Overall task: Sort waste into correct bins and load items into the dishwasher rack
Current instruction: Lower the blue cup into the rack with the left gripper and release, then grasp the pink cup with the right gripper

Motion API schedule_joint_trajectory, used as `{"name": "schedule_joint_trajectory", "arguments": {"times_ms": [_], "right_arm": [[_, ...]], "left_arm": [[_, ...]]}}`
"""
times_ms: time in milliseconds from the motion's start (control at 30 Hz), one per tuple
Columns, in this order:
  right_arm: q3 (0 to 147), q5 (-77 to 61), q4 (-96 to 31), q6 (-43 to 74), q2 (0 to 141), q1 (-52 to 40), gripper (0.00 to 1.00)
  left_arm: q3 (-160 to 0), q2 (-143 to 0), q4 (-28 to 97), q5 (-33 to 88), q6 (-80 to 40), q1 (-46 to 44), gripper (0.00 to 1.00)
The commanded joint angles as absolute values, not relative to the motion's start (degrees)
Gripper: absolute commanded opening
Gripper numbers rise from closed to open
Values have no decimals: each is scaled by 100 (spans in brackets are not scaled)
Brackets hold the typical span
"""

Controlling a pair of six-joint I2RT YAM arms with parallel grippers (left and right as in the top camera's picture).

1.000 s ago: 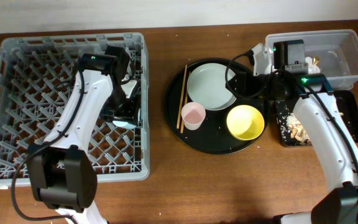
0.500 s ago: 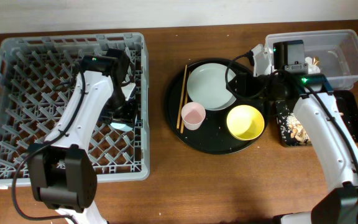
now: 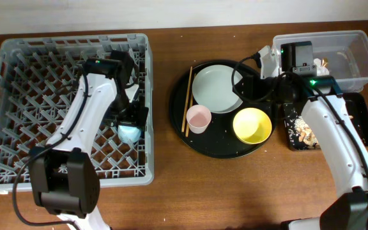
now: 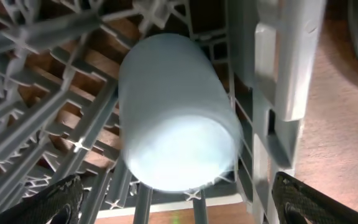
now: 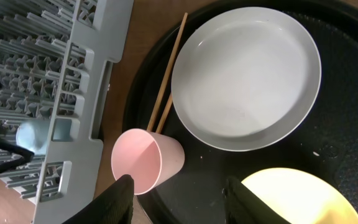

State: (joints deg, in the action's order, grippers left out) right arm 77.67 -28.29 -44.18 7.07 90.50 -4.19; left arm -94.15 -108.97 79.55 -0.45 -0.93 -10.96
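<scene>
My right gripper should go down next toward the rack onto the pink cup's rim nearest the yellow bowl (image 3: pixel 210 119), because one finger fits into the pink cup's opening.
The light blue cup (image 3: pixel 130 131) rests base-up among the pegs of the grey dishwasher rack (image 3: pixel 18 96), close to its right wall. In the left wrist view the cup (image 4: pixel 176 118) fills the middle. My left gripper (image 3: pixel 129 117) is open just above it, its fingers (image 4: pixel 179 211) wide apart and not touching. My right gripper (image 3: pixel 244 85) is open and empty above the round black tray (image 3: pixel 219 148). Its fingers (image 5: pixel 182 199) hover over the pink cup (image 5: pixel 148 162), the yellow bowl (image 5: pixel 291 196), the pale plate (image 5: pixel 247 74) and the chopsticks (image 5: pixel 169 68).
A clear tub (image 3: pixel 356 45) stands at the back right. A shallow black tray (image 3: pixel 363 118) holding pale crumbs (image 3: pixel 297 131) lies in front of it, partly under my right arm. The rack's wall (image 5: pixel 86 93) stands close to the round tray's left side.
The light blue cup now shows more fully in the rack, a little lower than before, free of my left gripper. My right arm has not moved.
</scene>
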Motion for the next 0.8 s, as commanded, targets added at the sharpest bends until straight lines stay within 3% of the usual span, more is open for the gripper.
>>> {"name": "schedule_joint_trajectory", "arguments": {"times_ms": [0, 233, 567, 767], "right_arm": [[7802, -2779, -4421, 642, 9039, -449, 48], [7800, -2733, -4512, 768, 9087, -657, 48], [7791, -2106, -4348, 1811, 10208, -1699, 43], [7791, -2053, -4268, 1811, 10562, -1767, 21]], "left_arm": [[-10097, -10840, 8001, 172, -21, -1149, 96], [-10366, -10840, 7590, 497, -268, -1798, 96], [-10366, -10840, 7290, 541, -1262, -1249, 98], [-10366, -10840, 7286, 532, -1258, -1221, 98]]}}
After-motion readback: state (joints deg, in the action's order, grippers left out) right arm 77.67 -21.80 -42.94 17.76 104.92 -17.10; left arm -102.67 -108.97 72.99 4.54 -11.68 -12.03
